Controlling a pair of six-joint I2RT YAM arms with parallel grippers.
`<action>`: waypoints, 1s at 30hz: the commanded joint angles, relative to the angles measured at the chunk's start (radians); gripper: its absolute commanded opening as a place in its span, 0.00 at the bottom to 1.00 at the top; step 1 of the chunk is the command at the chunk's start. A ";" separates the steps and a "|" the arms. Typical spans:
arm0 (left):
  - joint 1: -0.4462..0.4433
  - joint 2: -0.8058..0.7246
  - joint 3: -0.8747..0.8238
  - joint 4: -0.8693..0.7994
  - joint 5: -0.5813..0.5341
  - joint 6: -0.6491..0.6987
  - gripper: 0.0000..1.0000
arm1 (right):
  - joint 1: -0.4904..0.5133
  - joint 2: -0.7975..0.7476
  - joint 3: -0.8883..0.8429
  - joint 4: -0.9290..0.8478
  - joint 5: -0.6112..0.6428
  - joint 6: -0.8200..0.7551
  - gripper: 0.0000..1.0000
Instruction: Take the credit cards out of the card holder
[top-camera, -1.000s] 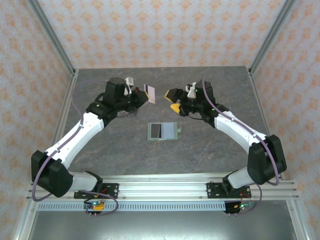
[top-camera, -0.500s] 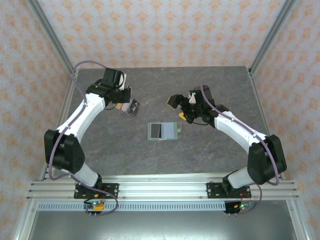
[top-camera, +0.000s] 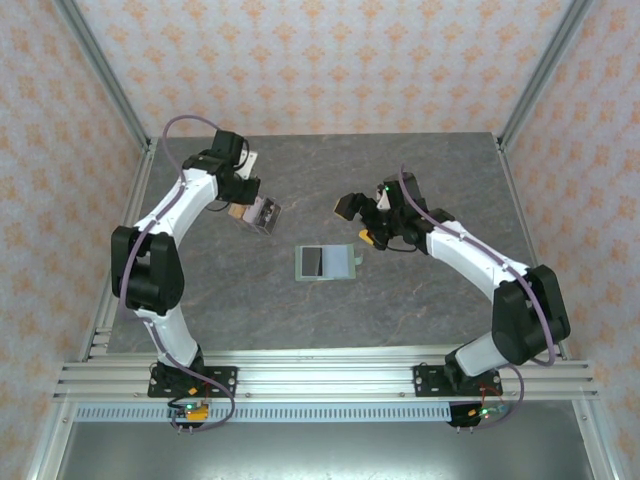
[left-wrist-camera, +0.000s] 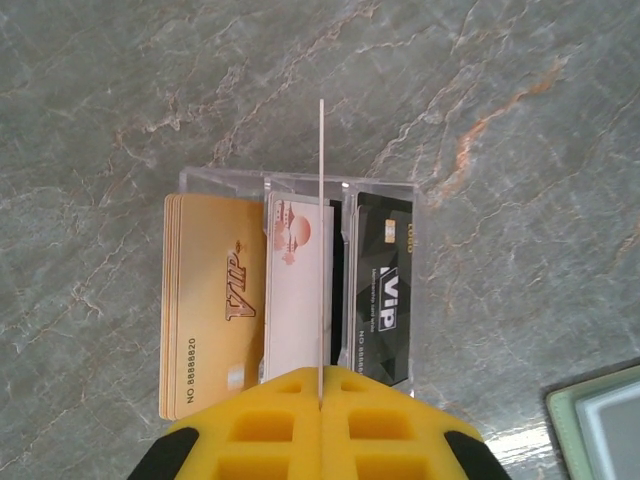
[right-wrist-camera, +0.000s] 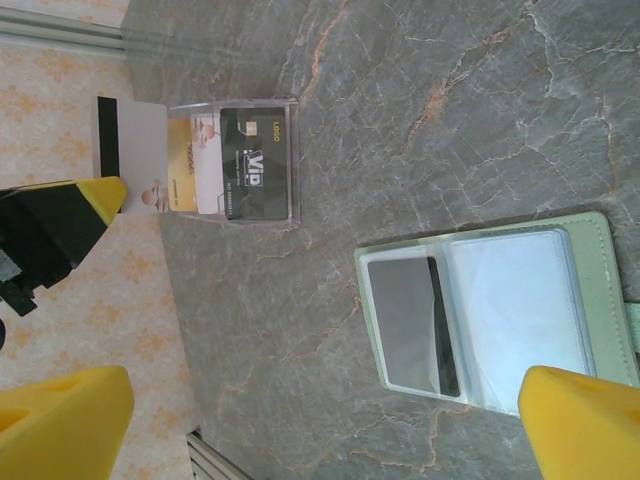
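The clear tray's middle slot (top-camera: 254, 212) (left-wrist-camera: 336, 275), the one with white-pink cards, is below the left gripper, so the left gripper should move down and let go of the pale credit card into it.
The card holder (top-camera: 327, 262) lies open on the table, sage green with a dark credit card (right-wrist-camera: 410, 320) in its left pocket; the right pocket (right-wrist-camera: 515, 300) looks pale and bare. My left gripper (left-wrist-camera: 322, 372) is shut on a thin pale credit card (left-wrist-camera: 322, 230), seen edge-on, above a clear tray (left-wrist-camera: 300, 183) that holds gold (left-wrist-camera: 210, 300), white-pink (left-wrist-camera: 293, 290) and black (left-wrist-camera: 385, 290) cards. In the overhead view the left gripper (top-camera: 245, 210) hangs left of the holder. My right gripper (top-camera: 358, 222) stands open above the holder's right end, with nothing between its fingers (right-wrist-camera: 585, 430).
The clear tray (top-camera: 268, 216) sits left of and behind the holder. The holder's small tab (top-camera: 359, 260) sticks out on its right edge. Metal frame rails (top-camera: 120, 240) border the marbled grey table, with patterned walls behind.
The left arm swung left with the pale card, from near the right gripper to above the clear tray. The right gripper opened wider and stayed over the holder's right side.
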 joint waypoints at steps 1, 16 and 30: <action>0.010 0.009 -0.020 -0.005 -0.053 -0.004 0.00 | 0.002 0.011 0.039 -0.017 0.001 -0.013 0.99; 0.010 0.055 -0.059 0.062 -0.021 -0.018 0.00 | 0.002 -0.009 0.028 -0.010 -0.011 0.002 1.00; 0.012 0.033 -0.011 0.006 -0.018 -0.049 0.42 | 0.003 -0.004 0.040 -0.027 -0.003 -0.021 1.00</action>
